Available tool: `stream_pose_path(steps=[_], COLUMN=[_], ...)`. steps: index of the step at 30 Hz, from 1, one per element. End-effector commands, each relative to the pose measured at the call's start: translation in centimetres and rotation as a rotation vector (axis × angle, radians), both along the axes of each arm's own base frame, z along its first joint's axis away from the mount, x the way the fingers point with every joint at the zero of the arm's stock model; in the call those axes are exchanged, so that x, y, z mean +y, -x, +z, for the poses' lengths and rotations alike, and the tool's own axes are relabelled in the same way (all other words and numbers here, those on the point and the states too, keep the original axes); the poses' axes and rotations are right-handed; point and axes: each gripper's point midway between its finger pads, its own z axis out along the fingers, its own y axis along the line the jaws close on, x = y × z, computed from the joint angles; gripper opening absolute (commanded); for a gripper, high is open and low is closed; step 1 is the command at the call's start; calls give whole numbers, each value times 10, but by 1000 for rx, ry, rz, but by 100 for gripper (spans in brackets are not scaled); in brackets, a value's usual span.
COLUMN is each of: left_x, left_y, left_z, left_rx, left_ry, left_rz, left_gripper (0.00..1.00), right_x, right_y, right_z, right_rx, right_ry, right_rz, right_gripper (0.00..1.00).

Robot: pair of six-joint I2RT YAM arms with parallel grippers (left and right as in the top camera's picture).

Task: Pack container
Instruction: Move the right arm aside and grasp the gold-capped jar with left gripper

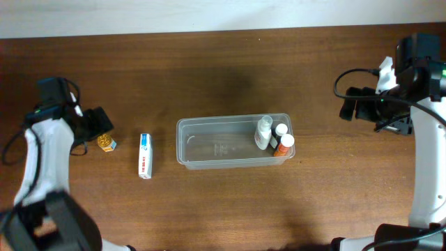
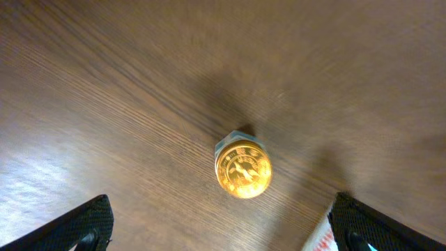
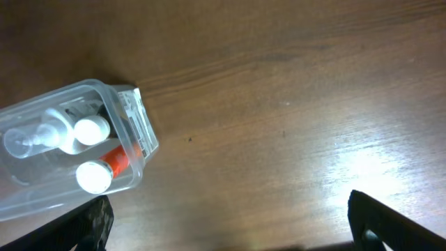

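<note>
The small gold-lidded jar (image 1: 106, 143) (image 2: 244, 169) stands on the tabletop below the left gripper's open fingers. My left gripper moves down around it next and closes on its sides.
The clear plastic container (image 1: 209, 150) sits mid-table with three small bottles at its right end: a clear one (image 1: 263, 130), a dark one with a white cap (image 1: 280, 132) and an orange one with a white cap (image 1: 284, 145). It also shows in the right wrist view (image 3: 132, 122). A small gold-lidded jar (image 1: 106, 143) stands at the left and shows in the left wrist view (image 2: 242, 169). A white flat box (image 1: 144, 155) lies between the jar and the container. My left gripper (image 2: 219, 226) is open above the jar. My right gripper (image 3: 230, 223) is open and empty, right of the container.
The brown wooden table (image 1: 223, 63) ends at a pale wall along the far edge. The corner of the white box (image 2: 319, 236) shows by my left gripper's right finger.
</note>
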Motion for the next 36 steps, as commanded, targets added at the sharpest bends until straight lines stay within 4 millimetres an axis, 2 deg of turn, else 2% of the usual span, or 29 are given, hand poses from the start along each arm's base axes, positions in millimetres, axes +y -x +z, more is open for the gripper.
stream_pose_path(steps=[1,6,10,12,13,16,19,26,28,31,34,35,36], left_x=[-3,-8,-8,-9,-9,-10,-10,-14,-19,-30,-57,-73,-100], left_y=[-9,-16,-17,-16,-15,-13,-12,-10,-12,-22,-34,-38,-40], left_z=[-51,-86,-103,-106,-106,-106,-106,-103,-95,-69,-19,3,34], left_rx=[86,123,144,154,156,164,171,174,160,106,4,-40,-109], left_ry=[71,120,128,131,132,135,137,144,152,148,135,129,122], left_rz=[4,-5,-6,-6,-6,-6,-5,-13,-23,-57,-137,-185,-267], left_gripper=[100,99,98,90,77,60,47,30,30,28,28,28,28], right_x=[3,2,2,2,3,2,2,2,2,2,3,2,2], right_y=[2,2,1,1,1,1,1,1,1,1,1,1,1], right_z=[-6,-9,-9,-9,-9,-9,-9,-9,-9,-9,-9,-9,-9], right_rx=[10,12,12,12,12,11,11,11,11,11,11,11,11], right_ry=[-16,-16,-16,-16,-16,-16,-15,-15,-16,-16,-16,-16,-16], right_rz=[13,13,13,13,14,13,13,13,13,13,14,13,13], right_gripper=[98,98,98,98,98,98,98,98,98,98,98,98,98])
